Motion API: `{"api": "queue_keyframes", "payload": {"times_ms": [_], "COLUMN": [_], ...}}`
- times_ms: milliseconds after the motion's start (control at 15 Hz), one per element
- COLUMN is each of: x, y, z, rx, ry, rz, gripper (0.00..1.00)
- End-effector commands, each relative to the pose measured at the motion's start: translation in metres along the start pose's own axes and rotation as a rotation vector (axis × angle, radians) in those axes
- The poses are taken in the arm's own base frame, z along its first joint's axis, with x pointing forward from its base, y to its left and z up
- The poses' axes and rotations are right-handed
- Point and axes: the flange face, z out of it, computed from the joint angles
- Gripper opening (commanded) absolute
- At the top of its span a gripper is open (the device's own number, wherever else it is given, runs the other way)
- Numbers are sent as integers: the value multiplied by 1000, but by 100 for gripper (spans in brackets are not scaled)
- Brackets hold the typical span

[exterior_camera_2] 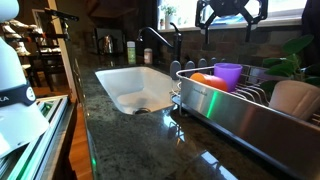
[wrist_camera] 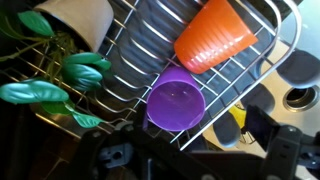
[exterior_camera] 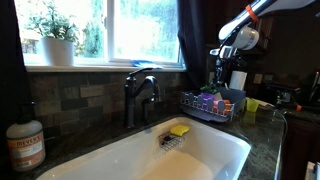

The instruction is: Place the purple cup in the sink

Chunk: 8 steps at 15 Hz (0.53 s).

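I should lower my open gripper over the upright purple cup's sink-side rim below, one finger inside the cup's opening.
The purple cup (wrist_camera: 175, 100) stands upright, mouth up, in the wire dish rack (wrist_camera: 150, 40), next to an orange cup (wrist_camera: 213, 38) lying on its side. It also shows in an exterior view (exterior_camera_2: 228, 75). My gripper (wrist_camera: 185, 150) is open and empty, hanging above the rack almost straight over the purple cup, apart from it. The gripper shows in both exterior views (exterior_camera: 222, 66) (exterior_camera_2: 231, 15). The white sink (exterior_camera: 215, 150) (exterior_camera_2: 125, 80) lies beside the rack in the dark stone counter, with a dark faucet (exterior_camera: 140, 95).
A yellow sponge (exterior_camera: 179, 130) lies in the sink. Green plant leaves (wrist_camera: 60, 80) and a beige pot (wrist_camera: 85, 15) crowd one end of the rack. A yellow-green cup (exterior_camera: 251, 104) stands beyond the rack. A soap bottle (exterior_camera: 25, 145) stands at the sink's far corner.
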Motion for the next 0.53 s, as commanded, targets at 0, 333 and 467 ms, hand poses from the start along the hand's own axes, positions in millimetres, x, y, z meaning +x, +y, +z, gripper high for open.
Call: {"api": "queue_keyframes", "payload": {"times_ms": [0,333,467], "x": [7,19,18], "y": [-7,-6,-3], "z": [13,39,46], "rx": [-14,-26,-22], "ry": [-17,-12,-9], "rz": [-4,-43,-39], "gripper": [100,95,85]}}
